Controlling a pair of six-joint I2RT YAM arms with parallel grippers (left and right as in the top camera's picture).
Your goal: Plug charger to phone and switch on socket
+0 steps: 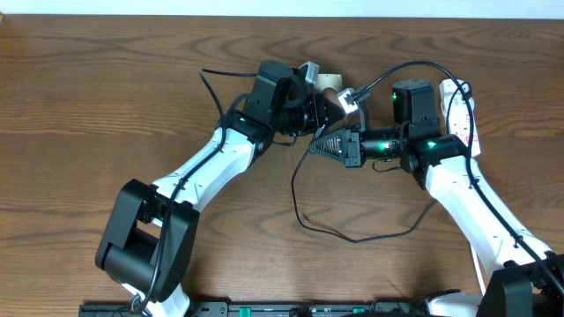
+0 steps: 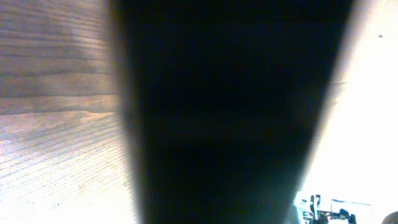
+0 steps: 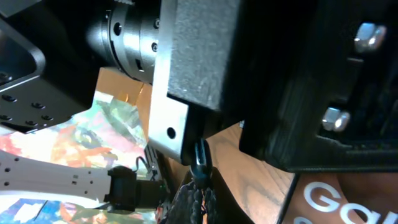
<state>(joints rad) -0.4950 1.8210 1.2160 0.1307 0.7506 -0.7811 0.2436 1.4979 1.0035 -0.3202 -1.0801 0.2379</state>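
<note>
I should move my right gripper away from the phone next, tilt it down and open it over bare wood, because the end of the plug faces my left gripper's finger.
My left gripper (image 1: 333, 106) reaches to the back middle of the table and is shut on the phone (image 1: 349, 97), holding it off the wood. A dark out-of-focus slab (image 2: 230, 112) between its jaws fills most of the left wrist view. The phone's bronze screen (image 3: 336, 199) with white letters shows at the lower right of the right wrist view. My right gripper (image 1: 317, 147) points left just below the phone and is shut on the charger's small black plug tip (image 3: 200, 160). The thin black charger cable (image 1: 352, 238) loops over the table. The white socket (image 1: 464, 114) lies behind my right arm.
The pale end of the phone shows just behind my left gripper. A thick black arm cable (image 1: 414, 66) arches over my right wrist. A black rail (image 1: 264, 308) runs along the front edge. The two grippers are very close together.
</note>
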